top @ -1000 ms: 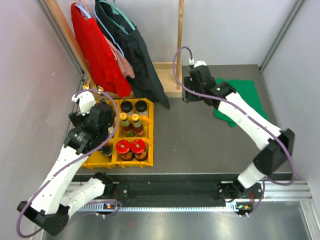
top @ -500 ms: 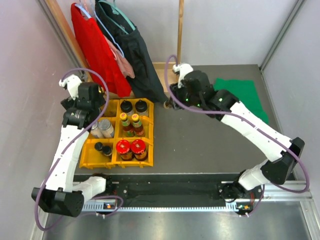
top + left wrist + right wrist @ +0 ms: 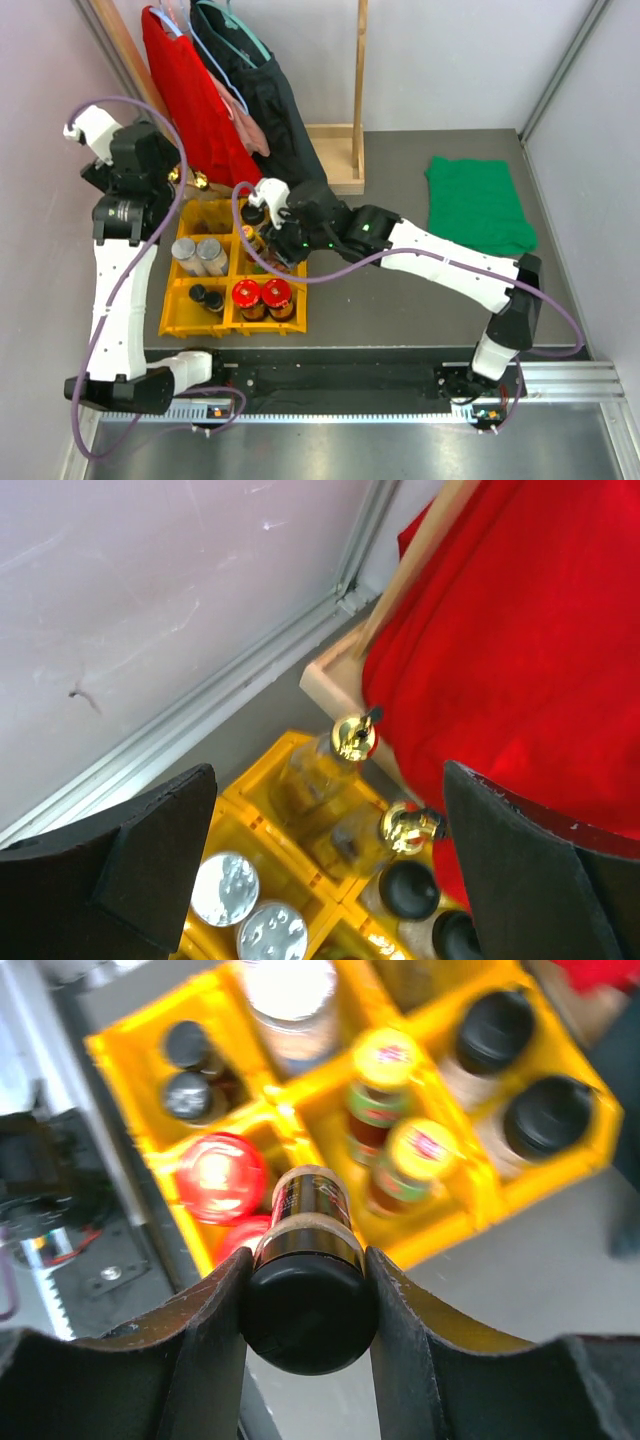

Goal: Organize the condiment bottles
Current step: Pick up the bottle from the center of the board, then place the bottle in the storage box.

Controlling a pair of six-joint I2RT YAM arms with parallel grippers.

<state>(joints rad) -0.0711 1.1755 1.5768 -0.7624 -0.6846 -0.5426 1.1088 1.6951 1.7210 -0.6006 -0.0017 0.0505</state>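
Free space beside matching black-capped bottles is below my right gripper and to its left in the top view. I will go across there next, lower the black-capped jar and let it go.
The yellow tray (image 3: 180, 318) at the left holds red-lidded jars (image 3: 262, 292), silver-lidded canisters (image 3: 198, 253), small black-capped bottles (image 3: 205, 296) and gold-topped bottles (image 3: 202, 183). My right gripper (image 3: 310, 1290) is shut on a black-capped bottle (image 3: 310, 1315) and holds it in the air over the tray's right part; it also shows in the top view (image 3: 280, 240). Below it are red lids (image 3: 218, 1175), yellow-capped bottles (image 3: 420, 1150) and black-capped jars (image 3: 545, 1115). My left gripper (image 3: 328, 775) is open and empty, high above the gold-topped bottles (image 3: 353, 737) at the tray's far left corner.
A red garment (image 3: 195, 100) and a dark one (image 3: 265, 110) hang on a wooden rack (image 3: 338, 150) just behind the tray. A green cloth (image 3: 478, 205) lies at the far right. Walls close in the left and right sides.
My right arm has swung left from the far middle to over the tray with the bottle. My left arm has risen from the tray toward the far left corner.
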